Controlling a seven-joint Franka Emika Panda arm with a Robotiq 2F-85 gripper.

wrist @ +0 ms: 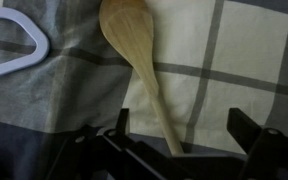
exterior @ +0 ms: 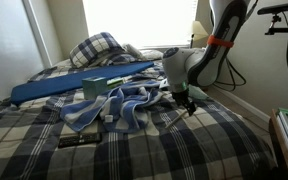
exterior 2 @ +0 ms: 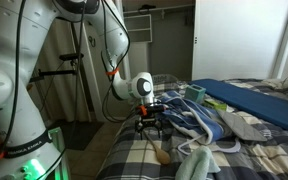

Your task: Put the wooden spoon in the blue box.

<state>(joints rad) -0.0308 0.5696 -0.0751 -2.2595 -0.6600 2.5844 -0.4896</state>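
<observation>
The handle (exterior 2: 153, 145) (wrist: 164, 118) lies below my gripper between its open fingers, so my gripper will move down and ease toward the spoon's bowl to close on that handle.
The wooden spoon (wrist: 134, 50) lies on the plaid bedcover, bowl away from me and handle running in between my fingers. It also shows in an exterior view (exterior 2: 161, 152). My gripper (wrist: 184, 130) is open, low over the handle, one finger on each side and not closed on it. The gripper appears in both exterior views (exterior: 187, 100) (exterior 2: 151, 125). The long, flat blue mat (exterior: 74, 85) lies across the bed behind a heap of cloth, well away from the gripper, and is seen at the right in an exterior view (exterior 2: 254, 100).
A crumpled blue-and-white cloth (exterior: 119, 105) lies between gripper and mat. A white hanger (wrist: 14, 55) lies beside the spoon's bowl. A black remote (exterior: 79, 141) rests on the bedcover. A teal box (exterior: 91, 87) stands by the mat, and a plaid pillow (exterior: 94, 48) lies behind.
</observation>
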